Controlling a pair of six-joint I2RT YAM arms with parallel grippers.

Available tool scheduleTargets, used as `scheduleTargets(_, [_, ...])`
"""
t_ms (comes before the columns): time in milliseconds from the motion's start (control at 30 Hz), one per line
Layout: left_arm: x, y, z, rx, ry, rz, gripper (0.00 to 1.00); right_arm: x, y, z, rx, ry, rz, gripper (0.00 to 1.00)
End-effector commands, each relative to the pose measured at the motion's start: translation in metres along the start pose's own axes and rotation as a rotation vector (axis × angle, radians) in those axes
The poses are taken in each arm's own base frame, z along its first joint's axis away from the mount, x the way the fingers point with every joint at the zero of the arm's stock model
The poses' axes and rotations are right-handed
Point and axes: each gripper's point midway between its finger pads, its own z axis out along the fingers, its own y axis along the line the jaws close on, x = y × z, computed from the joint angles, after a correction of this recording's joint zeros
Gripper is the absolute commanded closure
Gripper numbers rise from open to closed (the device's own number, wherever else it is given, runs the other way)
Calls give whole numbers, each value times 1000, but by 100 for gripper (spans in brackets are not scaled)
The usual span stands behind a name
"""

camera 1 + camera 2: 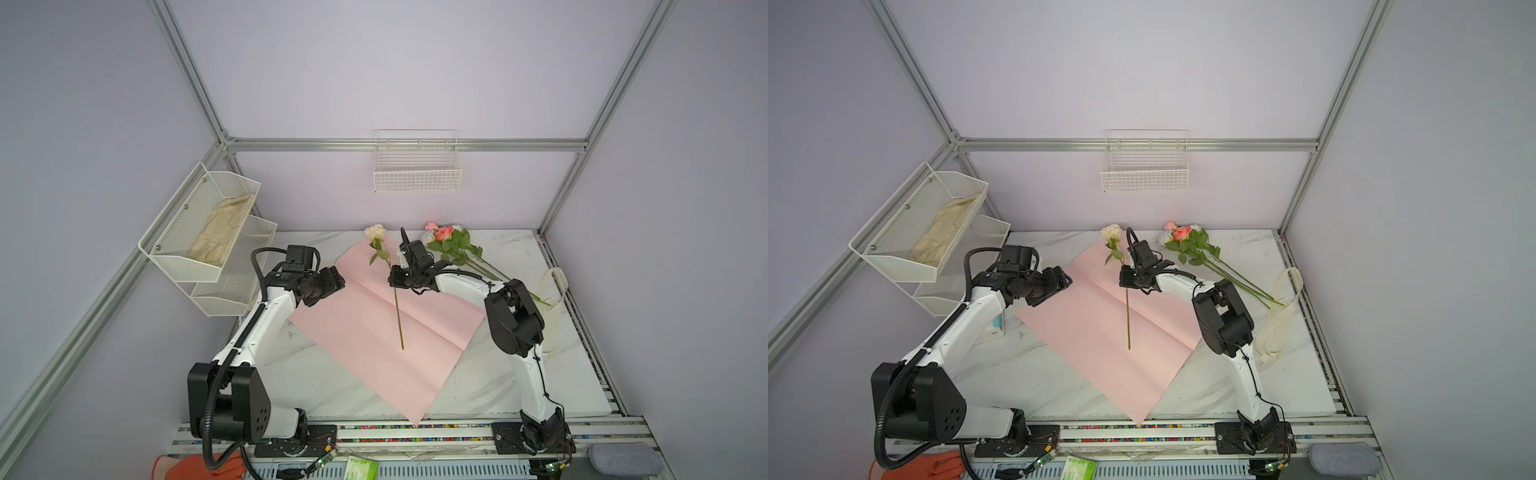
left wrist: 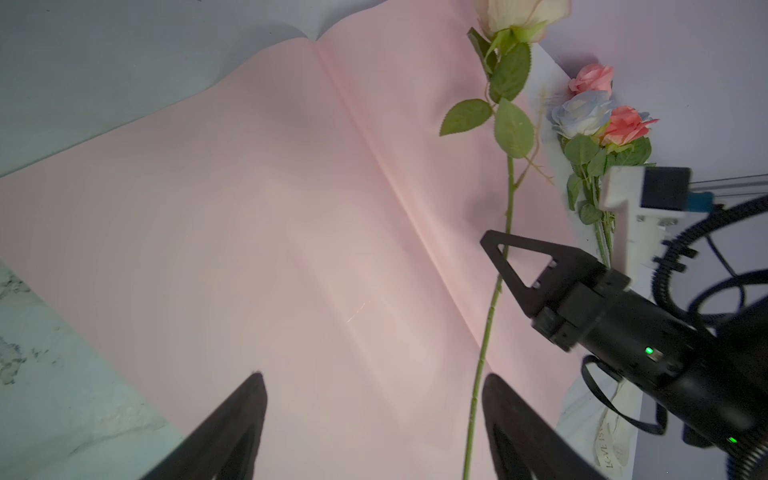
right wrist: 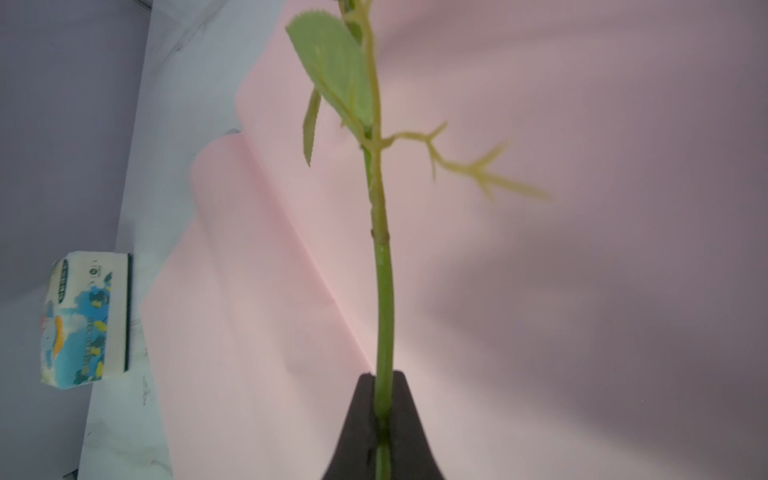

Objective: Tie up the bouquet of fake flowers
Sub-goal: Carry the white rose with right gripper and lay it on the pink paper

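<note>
The head of the cream rose reaches over the far edge of the sheet. My right gripper should next move back and down onto the sheet's crease (image 1: 379,293) (image 3: 340,320) to let go of the stem.
The fake flowers lie apart, not gathered into a bouquet. A cream rose (image 1: 375,232) (image 1: 1112,232) lies with its long green stem (image 1: 397,307) (image 3: 384,270) along the middle of a pink paper sheet (image 1: 357,332) (image 1: 1084,324) (image 2: 249,208). My right gripper (image 1: 393,279) (image 1: 1126,281) (image 3: 382,384) is shut on that stem, below the leaves. Pink, white and pale blue roses (image 1: 444,237) (image 1: 1181,235) (image 2: 598,120) rest on the table at the back right. My left gripper (image 1: 338,282) (image 1: 1067,279) (image 2: 374,378) hangs open over the sheet's left corner, holding nothing.
A cream ribbon (image 1: 555,291) (image 1: 1281,320) with printed letters lies at the table's right edge. A small printed box (image 3: 83,320) (image 1: 995,328) stands left of the sheet. A white mesh shelf (image 1: 199,232) hangs on the left wall, a wire basket (image 1: 417,166) on the back wall.
</note>
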Motion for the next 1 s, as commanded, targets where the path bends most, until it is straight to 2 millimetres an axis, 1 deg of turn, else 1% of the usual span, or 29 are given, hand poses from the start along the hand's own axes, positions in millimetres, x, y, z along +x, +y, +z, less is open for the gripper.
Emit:
scheduleTargets(0, [9, 16, -9, -34, -19, -26, 19, -3, 17, 6, -3, -24, 38, 99])
scheduleTargets(67, [13, 21, -11, -42, -25, -30, 19, 9, 13, 13, 45, -9, 35, 97])
scheduleTargets(167, [17, 23, -12, -39, -22, -38, 19, 21, 12, 17, 24, -13, 123, 97])
scheduleTargets(300, [19, 21, -10, -25, -4, -46, 19, 35, 0, 24, 80, 1, 117, 94])
scheduleTargets(367, [20, 19, -8, -15, 6, -41, 19, 39, -1, 27, 76, 8, 114, 89])
scheduleTargets(500, [21, 14, -4, 15, 28, -25, 19, 40, 3, 26, 71, 28, 67, 78])
scheduleTargets(600, [22, 12, -2, 28, 39, -26, 19, 41, 1, 23, 94, 36, 33, 76])
scheduleTargets(733, [24, 13, 0, 28, 46, -26, 19, 40, 7, 18, 78, 40, 10, 72])
scheduleTargets(833, [25, 13, 1, 30, 49, -25, 19, 35, 15, 13, 60, 26, -6, 73])
scheduleTargets(967, [24, 12, 2, 34, 52, -24, 19, 35, 21, 11, 45, 33, -22, 79])
